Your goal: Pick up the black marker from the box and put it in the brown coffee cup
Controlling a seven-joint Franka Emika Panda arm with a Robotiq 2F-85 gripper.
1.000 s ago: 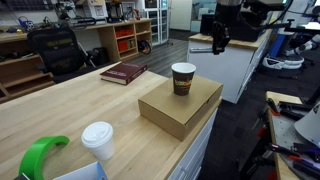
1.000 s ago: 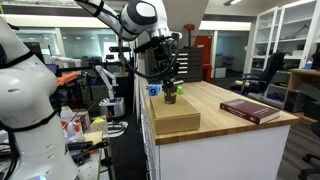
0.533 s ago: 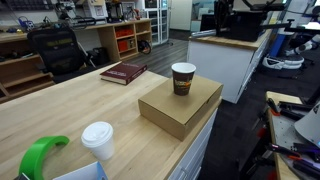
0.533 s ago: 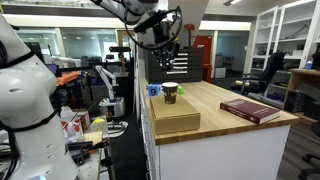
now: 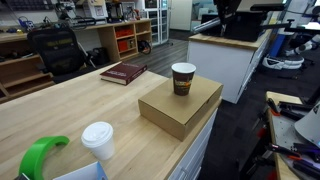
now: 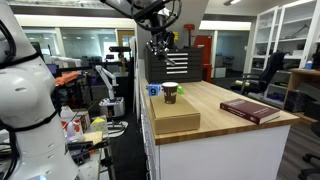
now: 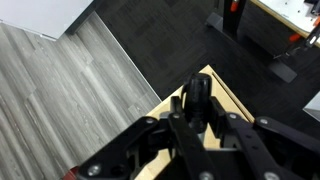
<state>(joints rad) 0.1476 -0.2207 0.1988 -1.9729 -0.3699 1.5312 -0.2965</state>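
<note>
The short black stick hangs high above the box [image 5: 185, 112], so my gripper needs to swing toward the brown coffee cup, turn and lower over the cup's opening [image 5: 184, 68], and release the stick.
The brown coffee cup [image 5: 183, 78] stands upright on the tan cardboard box [image 5: 185, 112] at the table's edge; both also show in an exterior view, cup [image 6: 170, 93] on box [image 6: 176, 120]. My gripper [image 5: 220, 10] [image 6: 160, 46] hangs high above them, well clear of the cup. In the wrist view the fingers [image 7: 195, 108] are drawn together on a short black stick, the black marker [image 7: 196, 90], which points down toward the box [image 7: 229, 98] far below. No marker lies on the box top.
A dark red book [image 5: 123, 72] [image 6: 250, 110] lies on the wooden table beyond the box. A white lidded cup [image 5: 98, 140] and a green ring-shaped thing [image 5: 38, 156] stand at the near end. A small blue cube [image 6: 153, 90] sits beside the box.
My gripper has risen from off to the side of the cup, out past the box, to high over the table. The cup, box and book have not moved.
</note>
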